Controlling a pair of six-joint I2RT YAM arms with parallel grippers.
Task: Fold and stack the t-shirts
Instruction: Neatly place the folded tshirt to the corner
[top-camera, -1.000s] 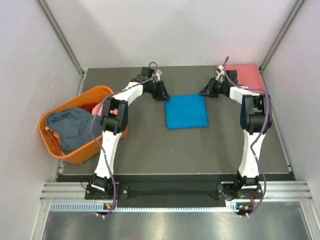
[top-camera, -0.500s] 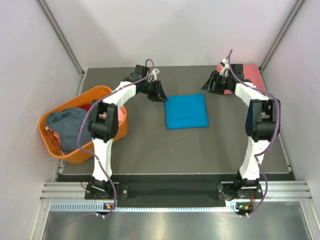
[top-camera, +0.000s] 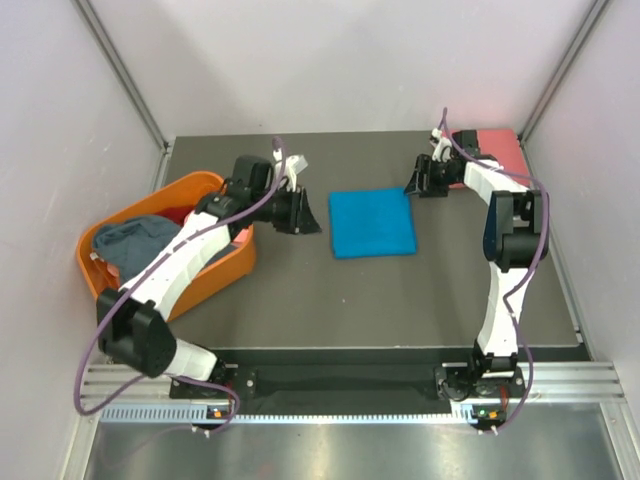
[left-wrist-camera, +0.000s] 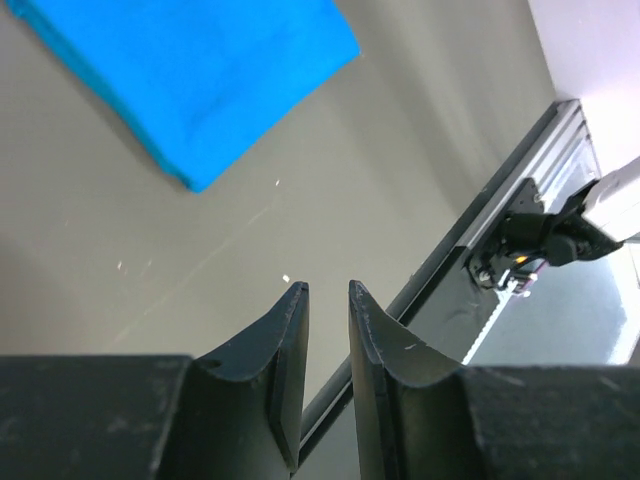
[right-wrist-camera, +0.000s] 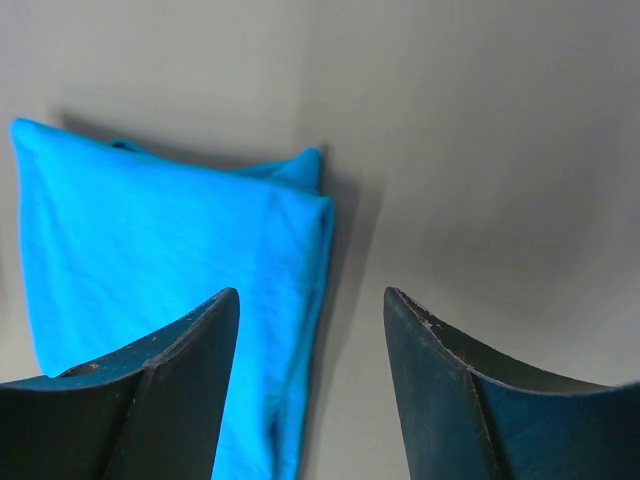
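My right gripper should next move down and toward the left in the top view, because the blue shirt's corner nearest the salmon-pink shirt is below it, on that side.
A bright blue folded t-shirt (top-camera: 373, 223) lies flat in the middle of the table. It also shows in the left wrist view (left-wrist-camera: 190, 70) and the right wrist view (right-wrist-camera: 170, 250). A salmon-pink folded shirt (top-camera: 497, 152) lies at the back right corner. A grey-blue shirt (top-camera: 140, 250) lies crumpled in the orange basket. My left gripper (top-camera: 306, 220) (left-wrist-camera: 327, 287) hangs left of the blue shirt, empty, its jaws only a narrow gap apart. My right gripper (top-camera: 412, 185) (right-wrist-camera: 312, 292) is open and empty, just above the blue shirt's back right corner.
The orange plastic basket (top-camera: 195, 181) stands at the left edge of the table, with a bit of red cloth (top-camera: 183, 213) beside the grey-blue shirt. The left arm reaches over its right rim. The table's metal rail (left-wrist-camera: 520, 190) runs along the edge.
My left arm has swung back toward the near left, carrying its gripper from the blue shirt's back left corner to beside its left edge. My right gripper has moved slightly toward the shirt's back right corner.
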